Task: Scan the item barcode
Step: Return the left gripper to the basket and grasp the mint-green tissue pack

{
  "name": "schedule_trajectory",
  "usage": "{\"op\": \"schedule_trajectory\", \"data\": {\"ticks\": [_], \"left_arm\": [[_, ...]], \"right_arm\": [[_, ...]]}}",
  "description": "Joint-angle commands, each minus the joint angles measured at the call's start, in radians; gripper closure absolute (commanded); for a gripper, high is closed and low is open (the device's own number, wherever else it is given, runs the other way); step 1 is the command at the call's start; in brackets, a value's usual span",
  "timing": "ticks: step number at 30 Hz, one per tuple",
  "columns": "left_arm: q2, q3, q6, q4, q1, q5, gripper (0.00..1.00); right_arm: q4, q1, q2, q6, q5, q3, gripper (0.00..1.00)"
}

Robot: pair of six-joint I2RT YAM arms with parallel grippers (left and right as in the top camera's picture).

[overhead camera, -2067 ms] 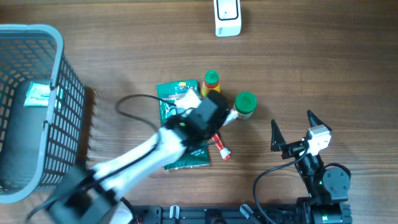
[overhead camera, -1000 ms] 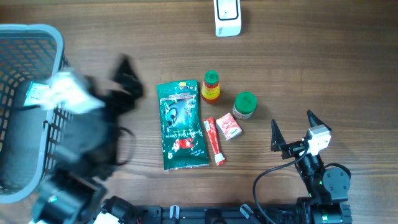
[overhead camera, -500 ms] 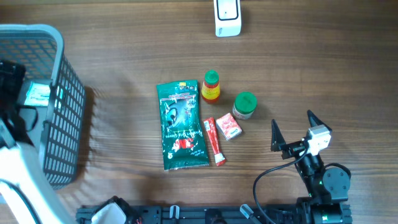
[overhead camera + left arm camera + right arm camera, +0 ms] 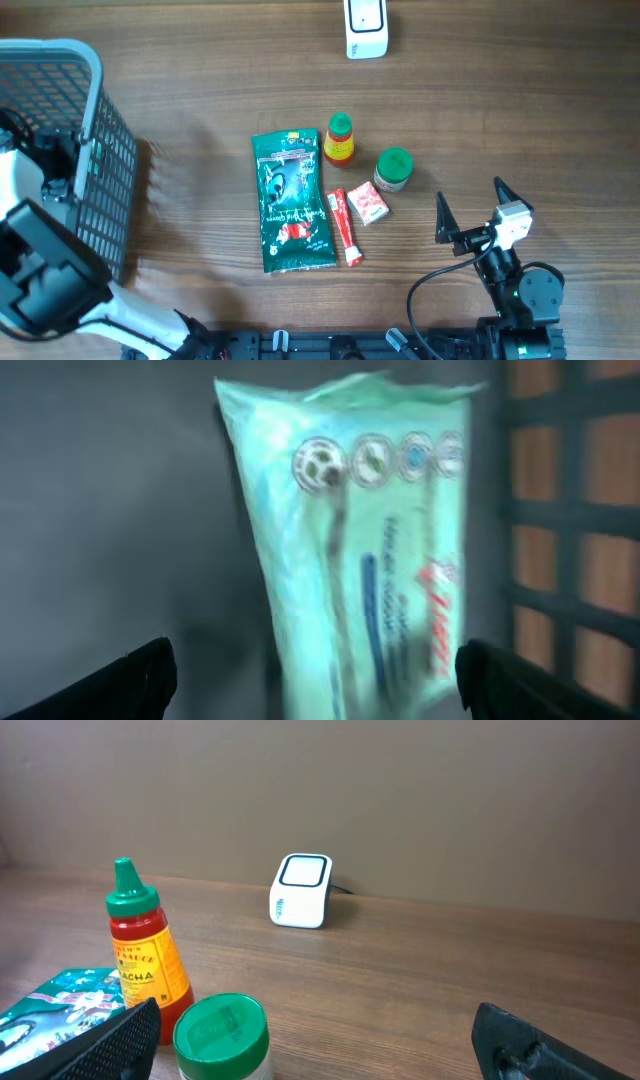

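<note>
My left gripper will move down onto the lower part of the pale green packet (image 4: 365, 540) and close there, since its open fingertips already stand on either side.
In the left wrist view a pale green packet (image 4: 365, 540) with blue and red print lies on the dark floor of the grey basket (image 4: 100, 150). My left gripper (image 4: 315, 680) hangs over it, open, one dark fingertip on each side of the packet and neither touching it. In the overhead view the left arm (image 4: 40, 270) reaches into the basket and hides the packet there. The white scanner (image 4: 366, 27) stands at the table's far edge, also in the right wrist view as the scanner (image 4: 301, 890). My right gripper (image 4: 469, 192) rests open and holds nothing.
Mid-table lie a green pouch (image 4: 292, 200), a sriracha bottle (image 4: 340, 138), a green-lidded jar (image 4: 393, 168), a small red box (image 4: 368, 204) and a red tube (image 4: 343, 228). The basket's mesh wall (image 4: 570, 540) stands close to the right of the left gripper.
The left arm has swung from the items at mid-table over to the basket and lowered its gripper inside, above the pale green packet. The right arm has not moved.
</note>
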Motion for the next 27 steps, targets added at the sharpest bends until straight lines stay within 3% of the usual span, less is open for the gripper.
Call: {"op": "schedule_trajectory", "data": {"ticks": [1, 5, 8, 11, 17, 24, 27], "left_arm": [[0.055, 0.012, -0.021, 0.043, 0.002, 0.012, 0.09], [0.098, 0.010, -0.021, 0.066, 0.001, 0.012, 0.15], [0.126, 0.008, -0.021, 0.068, -0.010, 0.012, 0.30], [0.147, 0.008, -0.010, 0.048, -0.031, 0.012, 0.95], [-0.027, 0.049, -0.011, -0.061, 0.015, 0.015, 0.96], [-0.512, 0.106, -0.019, -0.229, 0.093, 0.015, 0.96], [-0.724, 0.106, -0.122, -0.327, 0.086, 0.016, 0.96]], "right_arm": [[0.003, 0.005, -0.008, -0.009, 0.005, -0.001, 0.00], [0.003, 0.005, -0.008, -0.008, 0.005, -0.001, 0.00], [0.003, 0.005, -0.008, -0.008, 0.006, -0.001, 0.00], [0.003, 0.005, -0.008, -0.008, 0.006, -0.001, 0.00], [0.003, 0.005, -0.008, -0.009, 0.006, -0.001, 0.00], [0.003, 0.005, -0.008, -0.009, 0.006, -0.001, 0.00], [0.003, 0.005, -0.008, -0.009, 0.006, -0.001, 0.00]]}}
